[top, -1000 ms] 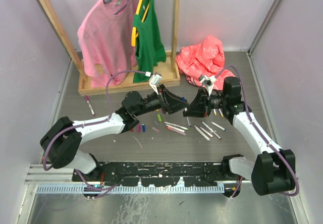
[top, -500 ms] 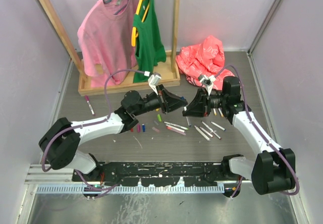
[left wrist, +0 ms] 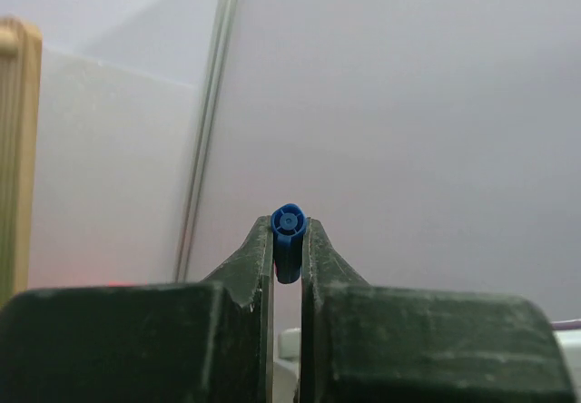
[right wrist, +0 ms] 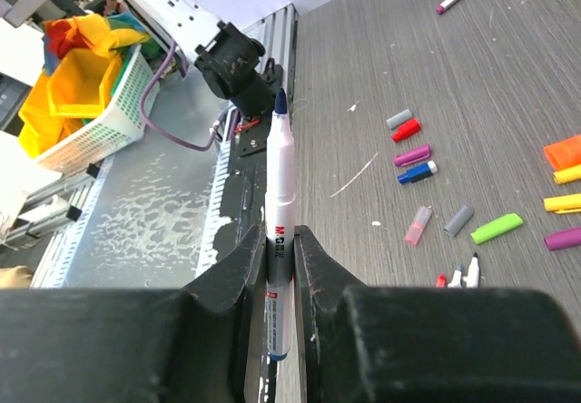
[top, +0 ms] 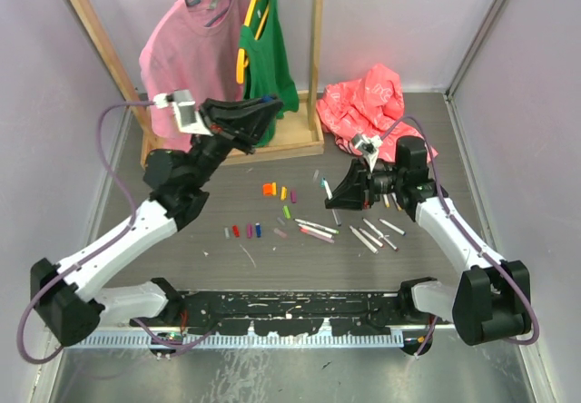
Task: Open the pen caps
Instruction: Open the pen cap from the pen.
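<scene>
The robot's right gripper should swing to the right in the top view, come down and let go of the pen, because bare tabletop by the wall is there, below it.
My left gripper [top: 269,101] is raised high above the table's back left, shut on a small blue pen cap [left wrist: 289,225] pinched at its fingertips [left wrist: 289,238]. My right gripper [top: 337,194] hovers low over the table's middle, shut on a white-barrelled pen [right wrist: 280,181] whose dark blue tip is bare. Loose pen caps lie on the table: orange [top: 269,188], yellow [top: 283,192], green [top: 287,211], red [top: 235,230], purple [top: 249,230] and blue [top: 259,230]. Several uncapped white pens [top: 316,229] lie beside and under the right gripper.
A wooden clothes rack [top: 227,153] with a pink shirt [top: 191,67] and a green top [top: 266,67] stands at the back. A red bag [top: 368,99] lies back right. One capped pen [top: 160,188] lies far left. A basket [right wrist: 86,103] sits beyond the front rail.
The left gripper closed on the blue cap at the pen in the right gripper, then lifted up and back to the left with the cap off. The right arm barely moved.
</scene>
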You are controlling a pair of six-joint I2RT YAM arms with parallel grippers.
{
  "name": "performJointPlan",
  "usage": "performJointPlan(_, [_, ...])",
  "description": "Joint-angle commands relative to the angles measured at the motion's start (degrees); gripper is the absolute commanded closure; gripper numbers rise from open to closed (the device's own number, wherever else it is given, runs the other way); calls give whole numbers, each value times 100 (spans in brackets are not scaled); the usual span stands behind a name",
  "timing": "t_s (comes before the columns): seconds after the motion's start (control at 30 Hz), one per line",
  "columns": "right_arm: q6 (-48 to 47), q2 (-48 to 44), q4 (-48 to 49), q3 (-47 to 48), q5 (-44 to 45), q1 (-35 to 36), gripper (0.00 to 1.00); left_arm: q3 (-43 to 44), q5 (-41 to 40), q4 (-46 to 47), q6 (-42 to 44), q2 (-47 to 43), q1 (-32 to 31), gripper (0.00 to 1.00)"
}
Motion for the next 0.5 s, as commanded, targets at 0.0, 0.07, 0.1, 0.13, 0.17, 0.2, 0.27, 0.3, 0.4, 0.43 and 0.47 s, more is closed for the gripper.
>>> performJointPlan(0.0, [-996,-121,-962,313,482,35,99,-154,-220,31,251,-395,17,100])
performJointPlan(0.07, [-2298,-145,-2297,715,1305,34,99,-393,-133,-87,79,-595,23,100])
performJointPlan(0.1, [-2503,-140,-2541,831,1717,35,99,-535,-69,-142,13,-664,23,100])
performJointPlan(0.13, [-2610,-142,-2693,913,2143,25,99,-683,-8,-209,-57,-736,23,100])
performJointPlan(0.17, [-2720,-148,-2792,986,2452,13,99,-821,34,-286,-145,-793,22,100])
performJointPlan(0.2, [-2808,-158,-2870,1047,2670,-16,99,-965,88,-348,-220,-833,22,100])
performJointPlan(0.27, [-2880,-194,-2921,1110,3038,-132,99,-1245,165,-417,-417,-862,21,100])
performJointPlan(0.3, [-2896,-210,-2920,1117,3227,-211,99,-1368,184,-431,-533,-852,20,100])
performJointPlan(0.4, [-2894,-212,-2928,1160,3678,-579,99,-1669,238,-445,-977,-651,12,100])
performJointPlan(0.43, [-2885,-197,-2940,1182,3819,-730,99,-1707,286,-448,-1143,-524,12,100])
performJointPlan(0.47, [-2885,-188,-2955,1210,3953,-861,99,-1714,363,-444,-1305,-361,5,100])
